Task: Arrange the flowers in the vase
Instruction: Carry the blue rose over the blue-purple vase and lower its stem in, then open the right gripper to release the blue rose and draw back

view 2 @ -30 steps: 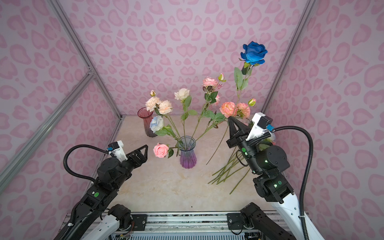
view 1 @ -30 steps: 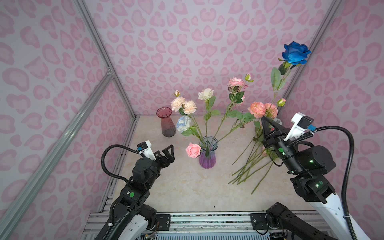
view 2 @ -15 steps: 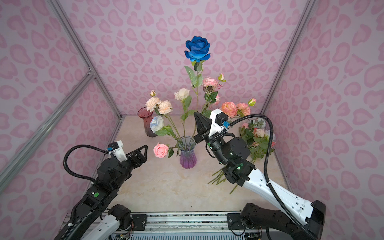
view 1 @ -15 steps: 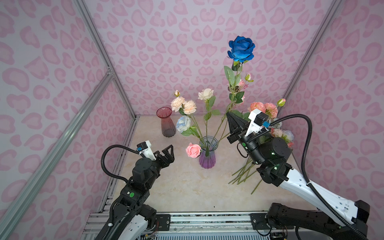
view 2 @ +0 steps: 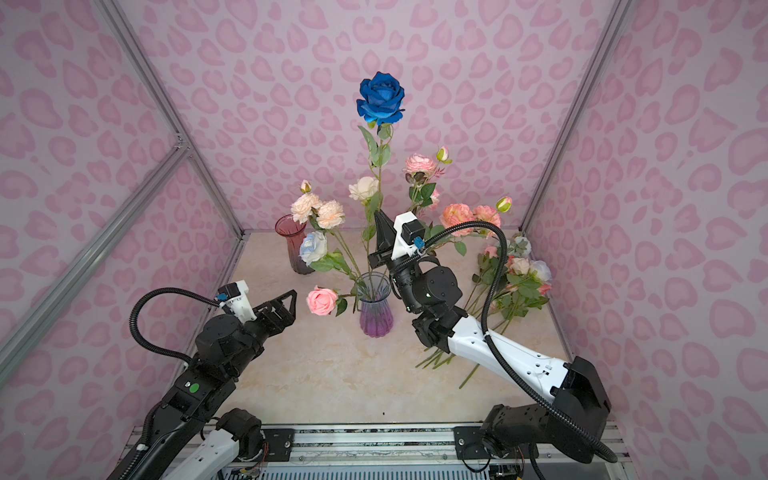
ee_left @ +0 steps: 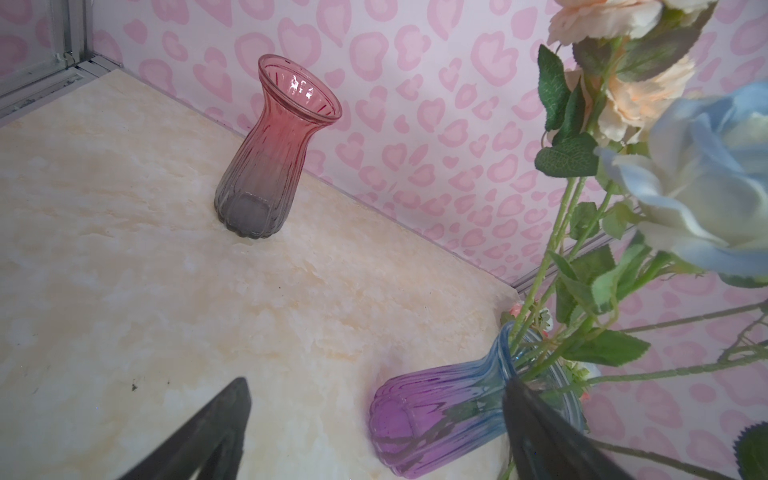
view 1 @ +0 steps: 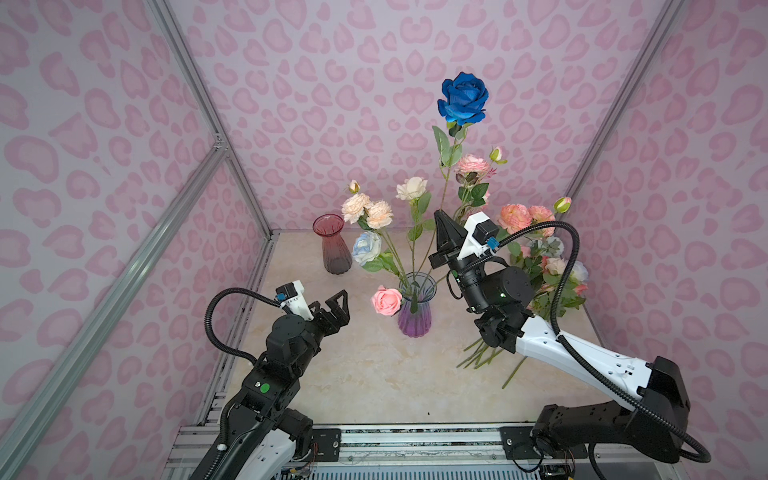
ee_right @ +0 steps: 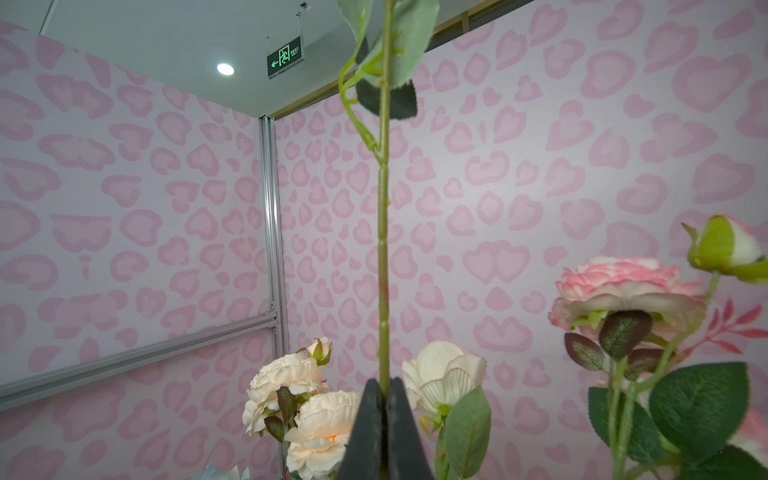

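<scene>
I will lower my right gripper toward the vase opening (view 1: 417, 285) and let go of the rose's green stem, because the deep blue rose (view 1: 463, 97) is still high above the flowers in the vase.
A purple and blue glass vase (view 1: 414, 309) (view 2: 375, 311) (ee_left: 440, 415) stands mid-table and holds peach, cream, pale blue and pink flowers (view 1: 368, 210) (view 2: 318, 212). My right gripper (view 1: 444, 222) (view 2: 381, 224) (ee_right: 384, 386) is just right of and above the vase mouth, shut on the green stem (ee_right: 383, 249) of a deep blue rose (view 1: 463, 97) (view 2: 381, 99) that stands upright high over the bunch. The stem's lower end is hidden behind the gripper. My left gripper (view 1: 336, 303) (view 2: 286, 301) (ee_left: 376, 382) hangs open and empty left of the vase.
An empty red glass vase (view 1: 332, 243) (view 2: 296, 245) (ee_left: 274, 153) stands at the back left. More flowers (view 1: 548, 270) (view 2: 517, 270) lie in a pile by the right wall, stems pointing to the front. Pink patterned walls close in three sides.
My right arm has swung left from the right wall, carrying the blue rose upright to the purple vase. The left arm has not moved.
</scene>
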Robot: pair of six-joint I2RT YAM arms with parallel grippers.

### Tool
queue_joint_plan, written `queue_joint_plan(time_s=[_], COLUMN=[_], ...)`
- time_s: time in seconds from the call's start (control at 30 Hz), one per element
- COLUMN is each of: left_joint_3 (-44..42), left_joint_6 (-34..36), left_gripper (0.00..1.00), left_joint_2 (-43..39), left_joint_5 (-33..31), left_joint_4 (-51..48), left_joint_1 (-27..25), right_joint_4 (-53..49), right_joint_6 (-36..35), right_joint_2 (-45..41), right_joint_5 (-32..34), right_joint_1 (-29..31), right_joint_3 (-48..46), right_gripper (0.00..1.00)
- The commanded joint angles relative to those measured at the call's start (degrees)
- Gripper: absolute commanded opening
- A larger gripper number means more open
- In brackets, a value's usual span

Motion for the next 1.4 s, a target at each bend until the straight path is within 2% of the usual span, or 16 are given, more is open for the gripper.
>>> queue_joint_plan(time_s=[0.0,0.47,0.87,1.1,1.17,1.37], left_joint_3=[-0.1,-0.5,-1.7,-2.1,-2.2,-2.1], left_joint_6=[0.9,0.8,-0.6,-1.8,-2.1,-2.5], left_gripper=[0.96,0.96,0.96,0.96,0.96,0.96], left_joint_2=[0.4,3.3,0.9,0.3,0.0,0.7], left_joint_5=[-0.2,1.0,1.3,1.7,1.8,2.7], left_joint_4=[2.1,4.4,3.6,3.1,3.2,3.2], left_joint_1=[0.0,0.2,0.2,0.2,0.2,0.2], right_joint_4=[4.1,5.8,6.9,4.1,2.0,-5.4], right_joint_6=[-1.6,4.6,6.5,6.6,7.1,9.5], right_joint_2=[1.2,2.3,2.5,-0.1,-1.0,-6.4], right_joint_5=[2.1,2.8,4.5,6.2,5.7,6.9], right_joint_1=[-0.2,-0.4,2.1,3.3,3.4,4.1], right_joint_3=[-1.0,-10.8,-17.5,-19.2,-19.6,-21.8], right_gripper=[0.00,0.00,0.03,0.15,0.24,0.29])
